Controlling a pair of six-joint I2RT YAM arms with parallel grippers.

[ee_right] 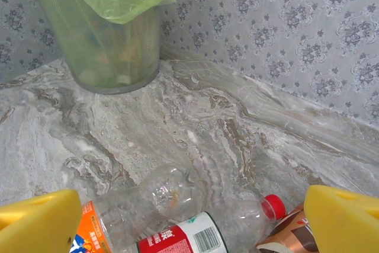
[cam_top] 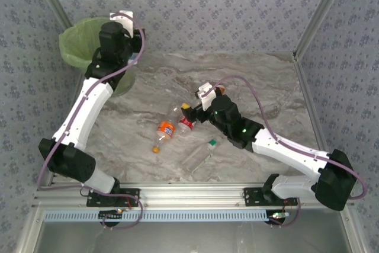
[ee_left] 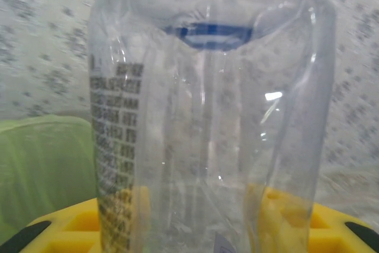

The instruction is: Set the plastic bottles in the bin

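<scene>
The left gripper swings across the light-green bin's rim over the bin's opening [cam_top: 84, 41] next and tilts down to release the bottle, because it still hangs beside the bin's opening.
My left gripper [ee_left: 201, 220] is shut on a clear plastic bottle [ee_left: 207, 146] with a blue cap, which stands upright between the yellow fingers [ee_left: 68, 229]. In the top view that gripper [cam_top: 125, 25] hangs at the right rim of the light-green bin [cam_top: 83, 42]. My right gripper [ee_right: 192, 223] stands open, low over a cluster of lying bottles: an orange-labelled one [ee_right: 95, 232], a red-labelled one [ee_right: 183, 241] with a red cap, and a brown-labelled one [ee_right: 290, 238]. In the top view the right gripper [cam_top: 192, 106] is mid-table over the red-labelled bottle [cam_top: 186, 124].
A clear bottle with a green cap [cam_top: 198, 157] lies alone nearer the front edge. The orange-labelled bottle [cam_top: 166, 130] lies left of the cluster. Patterned walls close in the marble table [cam_top: 260, 81] at back and sides. The bin [ee_right: 100, 34] holds several things inside its bag.
</scene>
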